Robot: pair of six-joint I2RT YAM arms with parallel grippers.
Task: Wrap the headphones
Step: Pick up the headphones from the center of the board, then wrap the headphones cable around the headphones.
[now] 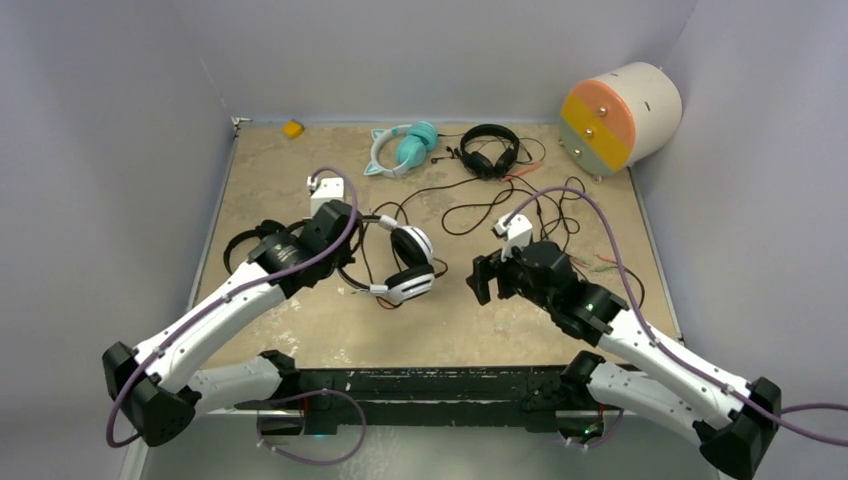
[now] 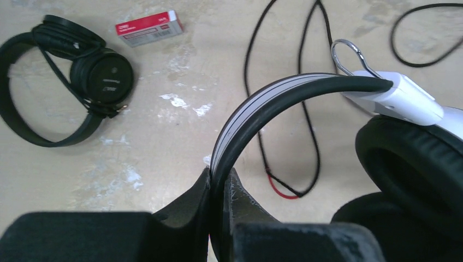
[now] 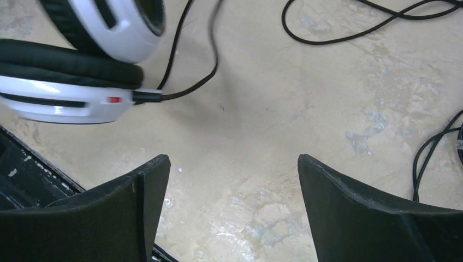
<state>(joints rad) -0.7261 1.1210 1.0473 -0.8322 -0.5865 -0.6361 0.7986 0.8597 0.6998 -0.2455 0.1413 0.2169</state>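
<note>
I should next tilt my right gripper up and move it onto the dark braided cable [image 3: 176, 95] beside its plug, which faces the side of my open fingers.
The white-and-black headphones [image 1: 405, 262] are held up over the table's middle. My left gripper [image 1: 345, 250] is shut on their headband [image 2: 262, 109]; in the left wrist view the band runs up from between the fingertips [image 2: 220, 177] to the white earcup arm [image 2: 404, 98]. My right gripper [image 1: 487, 278] is open and empty, just right of the earcups, which show in the right wrist view [image 3: 71, 76] at upper left with the cable plugged in. The all-black headphones [image 1: 250, 245] lie wrapped at the left, also in the left wrist view [image 2: 65, 76]. The teal cat-ear headphones [image 1: 405, 148] and another pair of black headphones [image 1: 490, 150] lie at the back.
Loose black cables [image 1: 500, 205] sprawl across the middle and right of the table. A cylinder with orange and green faces [image 1: 618, 118] sits at the back right. A small yellow object [image 1: 292, 128] is at the back left. A red-and-white box [image 2: 148, 27] lies near the black headphones.
</note>
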